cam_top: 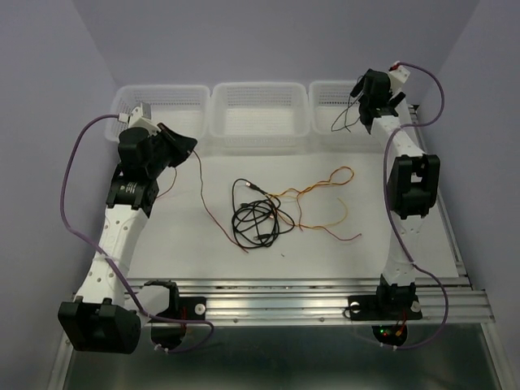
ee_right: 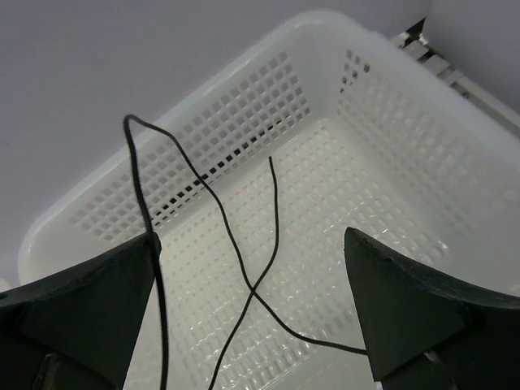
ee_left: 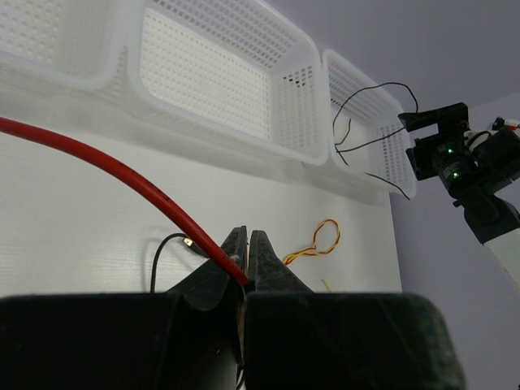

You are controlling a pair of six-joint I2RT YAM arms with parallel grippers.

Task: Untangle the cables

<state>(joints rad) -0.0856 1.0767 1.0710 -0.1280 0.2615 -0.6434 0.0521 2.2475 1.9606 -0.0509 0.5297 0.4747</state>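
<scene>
The left gripper lifts outward next and carries the dark red cable (cam_top: 205,199) over the middle basket. It lowers the cable there and lets go, because that basket still stands empty.
My left gripper (cam_top: 180,147) is shut on a dark red cable (cam_top: 205,199), raised above the table's left side; the cable slopes from the jaws down to the tangle. In the left wrist view the red cable (ee_left: 122,172) enters the closed jaws (ee_left: 246,244). A black cable (cam_top: 256,223) lies coiled mid-table, crossed by a yellow/orange cable (cam_top: 318,188). My right gripper (cam_top: 367,99) is open over the right basket (cam_top: 337,93). A thin black wire (ee_right: 236,244) hangs loosely between its spread fingers (ee_right: 250,237), touching only the left one, over the basket's floor (ee_right: 349,162).
Three white perforated baskets stand along the back edge: left (cam_top: 154,101), middle (cam_top: 260,106) and right. Thick purple cables (cam_top: 69,195) loop off both arms. A metal rail (cam_top: 325,301) runs along the near edge.
</scene>
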